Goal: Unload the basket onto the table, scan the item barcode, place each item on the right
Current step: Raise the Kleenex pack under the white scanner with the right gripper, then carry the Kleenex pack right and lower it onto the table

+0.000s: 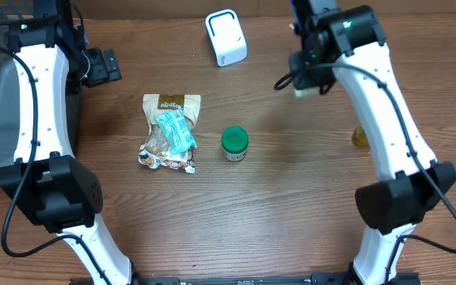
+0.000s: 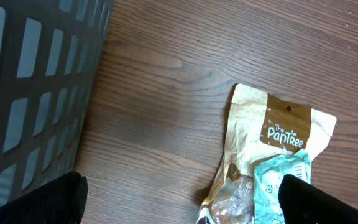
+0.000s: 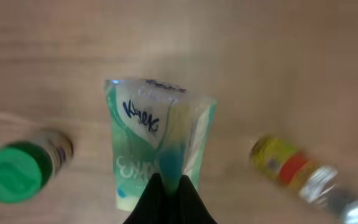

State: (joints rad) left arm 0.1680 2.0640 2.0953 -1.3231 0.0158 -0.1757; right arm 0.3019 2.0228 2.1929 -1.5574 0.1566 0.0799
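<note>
My right gripper should next move down and back to the clear wood between the jar and the yellow bottle, and let go of the packet there.
My right gripper (image 3: 169, 182) is shut on the edge of a pale green tissue packet (image 3: 160, 134), which hangs above the table. In the overhead view that packet (image 1: 308, 85) is held right of the white scanner (image 1: 226, 37) at the back. No barcode shows on it. My left gripper (image 2: 182, 200) is open above bare wood, left of a tan snack bag (image 2: 272, 134) with a teal packet (image 2: 281, 177) lying on it. From above, the left gripper (image 1: 101, 67) sits at the back left.
A green-lidded jar (image 1: 234, 144) stands mid-table, also seen in the right wrist view as the jar (image 3: 14, 171). A yellow bottle (image 1: 360, 138) stands at the right. A grey mesh basket (image 2: 36, 74) stands at the table's left edge.
</note>
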